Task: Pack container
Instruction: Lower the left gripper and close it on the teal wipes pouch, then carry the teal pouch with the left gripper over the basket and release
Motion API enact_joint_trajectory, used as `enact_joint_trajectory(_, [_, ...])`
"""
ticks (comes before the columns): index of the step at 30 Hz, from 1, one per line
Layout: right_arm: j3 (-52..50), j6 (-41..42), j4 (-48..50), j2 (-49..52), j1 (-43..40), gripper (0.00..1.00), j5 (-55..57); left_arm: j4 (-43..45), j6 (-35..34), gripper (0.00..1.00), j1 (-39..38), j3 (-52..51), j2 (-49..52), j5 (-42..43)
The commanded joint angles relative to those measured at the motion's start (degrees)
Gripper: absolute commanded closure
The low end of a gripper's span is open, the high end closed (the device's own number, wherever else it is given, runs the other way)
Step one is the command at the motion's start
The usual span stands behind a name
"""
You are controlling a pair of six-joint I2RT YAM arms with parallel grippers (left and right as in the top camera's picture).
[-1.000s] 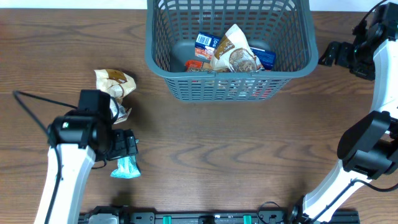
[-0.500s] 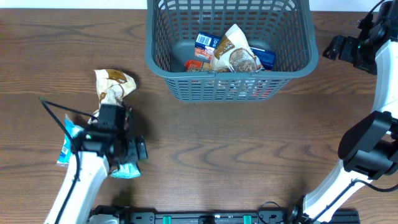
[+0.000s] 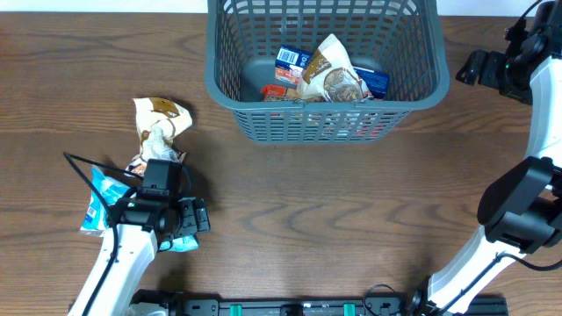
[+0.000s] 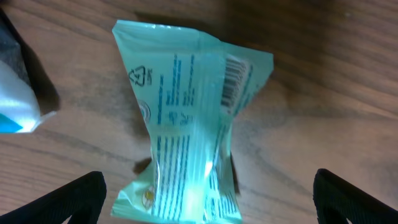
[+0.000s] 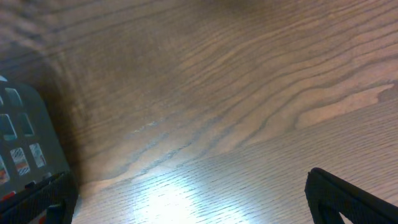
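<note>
The left gripper will move down onto the teal packet's narrow middle [image 4: 188, 135] next and close across it, because that narrow middle fits between the open fingers.
The grey-blue slotted container [image 3: 413, 95] stands at the back centre and holds several snack packets [image 3: 329, 75]. A teal packet [image 4: 193, 118] lies flat on the table at the front left, and it also shows in the overhead view [image 3: 179, 242]. My left gripper [image 4: 208, 202] is open, with its two fingertips on either side of the teal packet's near end; it is not gripping it. In the overhead view the left gripper [image 3: 191, 218] sits right over the packet. My right gripper [image 3: 467, 72] is open and empty over bare table, just right of the container. In the right wrist view [image 5: 205, 199] it shows only wood between the fingers.
A blue-and-white packet [image 3: 98, 202] lies left of my left arm, and its corner shows in the left wrist view [image 4: 15, 99]. A tan crumpled packet [image 3: 161, 117] lies behind it. The container wall [image 5: 18, 143] is at the right wrist view's left edge.
My left arm has come down, staying over the teal packet and uncovering the blue-and-white packet. My right gripper has drawn slightly right, away from the container.
</note>
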Motion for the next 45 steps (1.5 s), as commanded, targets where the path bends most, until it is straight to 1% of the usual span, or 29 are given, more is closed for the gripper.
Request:
enact_joint_trajectory(1, [-0.11,-0.9,-0.07,-0.5,-0.57,0.01,-0.39,1.07,-0.72,0.01,-0.24,-0.55,2.86,-1.9])
enact_joint_trajectory(9, [-0.11,-1.51,-0.02,-0.5,-0.57,0.01,-0.35,4.7,-1.6,0.01,-0.24,-0.55,10.38,-1.84])
enact_joint_trajectory(15, [-0.11,-1.51,0.15,-0.5,-0.57,0.01,-0.33,6.34,-1.84,0.0,-0.24,-0.55,12.92,-1.84])
enact_joint_trajectory(17, [-0.11,-1.49,0.26,-0.5,-0.57,0.01,-0.33,6.49,-1.81,0.09,-0.24,-0.55,13.09,-1.84])
enact_joint_trajectory(19, [-0.11,-1.51,0.46,-0.5,-0.57,0.01,-0.35,6.56,-1.81,0.22,-0.24,-0.55,13.09,-1.86])
enact_joint_trajectory(20, [-0.11,-1.49,0.63,-0.5,-0.57,0.01,-0.35,6.58,-1.81,0.31,-0.24,-0.55,13.09,-1.86])
enact_joint_trajectory(21, [-0.11,-1.51,0.74,-0.5,-0.57,0.01,-0.35,6.6,-1.81,0.36,-0.24,-0.55,13.09,-1.86])
enact_joint_trajectory(22, [-0.11,-1.51,0.9,-0.5,-0.57,0.01,-0.35,6.58,-1.81,0.37,-0.24,-0.55,13.09,-1.86])
enact_joint_trajectory(25, [-0.11,-1.49,0.96,-0.5,-0.57,0.01,-0.35,6.71,-1.81,0.51,-0.24,-0.55,13.09,-1.86])
enact_joint_trajectory(26, [-0.11,-1.49,0.96,-0.5,-0.57,0.01,-0.35,6.73,-1.81,0.6,-0.24,-0.55,13.09,-1.86])
enact_joint_trajectory(27, [-0.11,-1.49,0.96,-0.5,-0.57,0.01,-0.35,6.73,-1.81,0.67,-0.24,-0.55,13.09,-1.84])
enact_joint_trajectory(28, [-0.11,-1.49,0.98,-0.5,-0.57,0.01,-0.35,6.73,-1.81,0.7,-0.24,-0.55,13.09,-1.84])
enact_joint_trajectory(31, [-0.11,-1.49,1.09,-0.5,-0.57,0.01,-0.35,6.75,-1.81,0.71,-0.24,-0.52,13.07,-1.81])
enact_joint_trajectory(33, [-0.11,-1.49,1.11,-0.5,-0.57,0.01,-0.37,7.17,-1.81,0.81,-0.24,-0.48,13.07,-1.77])
enact_joint_trajectory(34, [-0.11,-1.49,1.11,-0.5,-0.57,0.01,-0.37,7.17,-1.79,0.81,-0.24,-0.26,12.98,-1.6])
enact_joint_trajectory(36, [-0.11,-1.49,1.11,-0.5,-0.57,0.01,-0.37,7.13,-1.79,0.94,-0.24,0.5,12.79,-1.44])
enact_joint_trajectory(43, [-0.11,-1.49,1.11,-0.5,-0.57,0.01,-0.37,6.91,-1.75,0.94,-0.24,6.08,10.78,4.44])
enact_joint_trajectory(45, [-0.11,-1.49,1.11,-0.5,-0.57,0.01,-0.37,6.27,-1.7,0.94,-0.24,8.2,9.31,4.92])
